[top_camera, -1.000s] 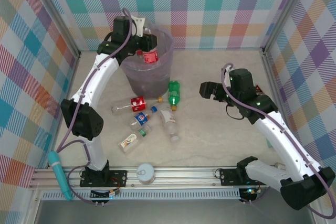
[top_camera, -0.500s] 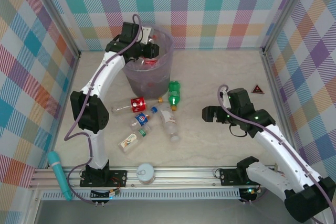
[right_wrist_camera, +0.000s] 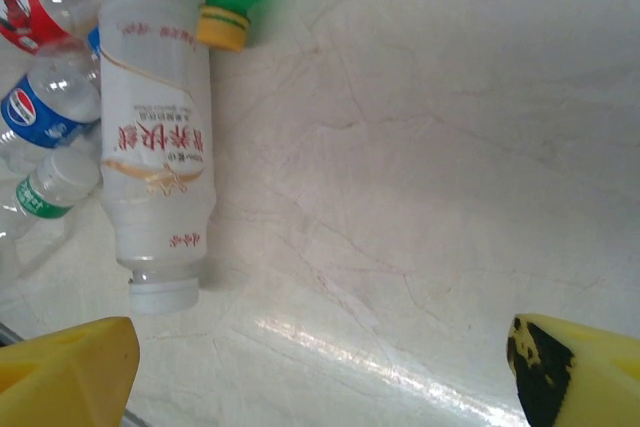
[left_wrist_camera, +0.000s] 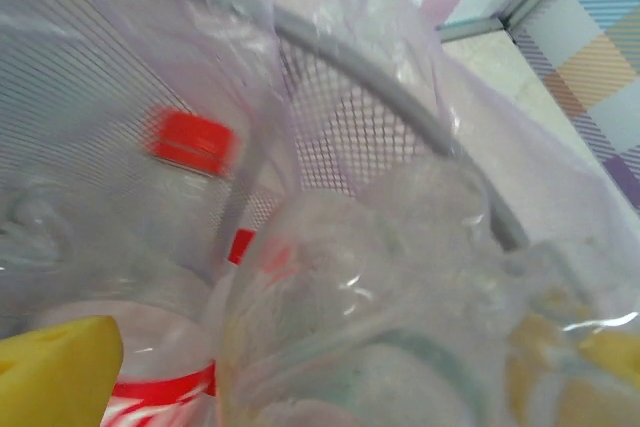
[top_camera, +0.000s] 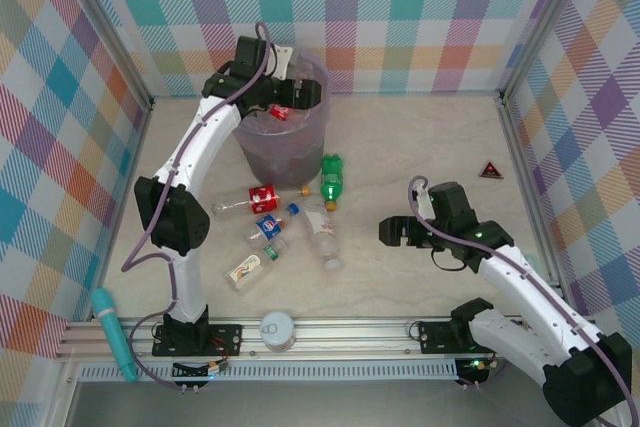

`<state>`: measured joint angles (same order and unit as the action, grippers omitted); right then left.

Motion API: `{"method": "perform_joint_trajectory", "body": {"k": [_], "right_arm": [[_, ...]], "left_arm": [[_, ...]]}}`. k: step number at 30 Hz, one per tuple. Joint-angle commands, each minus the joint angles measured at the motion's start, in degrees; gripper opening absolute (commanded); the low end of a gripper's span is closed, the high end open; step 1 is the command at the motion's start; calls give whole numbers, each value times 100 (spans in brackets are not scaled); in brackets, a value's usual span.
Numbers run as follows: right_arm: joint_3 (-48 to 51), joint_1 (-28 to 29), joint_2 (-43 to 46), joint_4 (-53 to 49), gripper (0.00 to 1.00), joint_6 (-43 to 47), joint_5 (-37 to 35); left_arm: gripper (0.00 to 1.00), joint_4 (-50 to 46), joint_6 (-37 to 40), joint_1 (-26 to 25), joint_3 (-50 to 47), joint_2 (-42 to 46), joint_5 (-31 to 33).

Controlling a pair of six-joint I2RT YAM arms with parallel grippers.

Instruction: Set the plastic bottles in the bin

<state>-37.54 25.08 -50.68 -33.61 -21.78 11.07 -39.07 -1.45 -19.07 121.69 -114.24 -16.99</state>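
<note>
The bottle lies lengthwise across the way my fingers close. My right gripper needs to move across toward the pile next and down over the frosted white bottle's labelled middle (top_camera: 321,231) (right_wrist_camera: 160,140).
The bin (top_camera: 300,152) stands at the back, and its lilac-lined rim (left_wrist_camera: 400,97) arcs across the left wrist view. My left gripper (top_camera: 298,97) hovers over it, open, its yellow fingers (left_wrist_camera: 55,367) spread wide. A clear red-labelled bottle (top_camera: 282,112) sits just under it; close up, a blurred clear bottle (left_wrist_camera: 350,317) lies between the fingers. A red cap (left_wrist_camera: 190,140) shows deeper inside. On the table lie a green bottle (top_camera: 330,179), a red-labelled one (top_camera: 255,198), a blue-labelled one (top_camera: 270,225) and a frosted white one (top_camera: 322,237). My right gripper (top_camera: 392,232) is open, right of the frosted bottle (right_wrist_camera: 155,157).
A white canister with a grey lid (top_camera: 278,329) stands at the near edge. A teal tool (top_camera: 112,335) lies at the near left, and a small red triangle (top_camera: 490,169) at the right. Two more small bottles (top_camera: 255,259) lie near the pile. Checked walls enclose the table.
My left gripper pushed further over the bin and the red-labelled bottle sank toward its mouth. The right gripper came down and nearer, toward the bottles on the table.
</note>
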Motion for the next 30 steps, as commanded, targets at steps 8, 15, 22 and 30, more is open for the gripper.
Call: {"method": "perform_joint_trajectory", "body": {"k": [8,15,22,30], "right_arm": [[193,320,-277,908,90,-850,728],[-353,1568,-1910,1913,85,-1127,302],[-1177,1964,-3414,2219,86,-1009,135],[-1870,2207,-4590,2217,85,-1243,-194]], "left_arm": [[100,-131,-64,94,-547,2076,1494],[99,459,-1679,-21,-4010,4704,1859],[98,1616,-3837,-172,-6945,6348,933],[96,3704,-5125,-306,-8627,6345,680]]}}
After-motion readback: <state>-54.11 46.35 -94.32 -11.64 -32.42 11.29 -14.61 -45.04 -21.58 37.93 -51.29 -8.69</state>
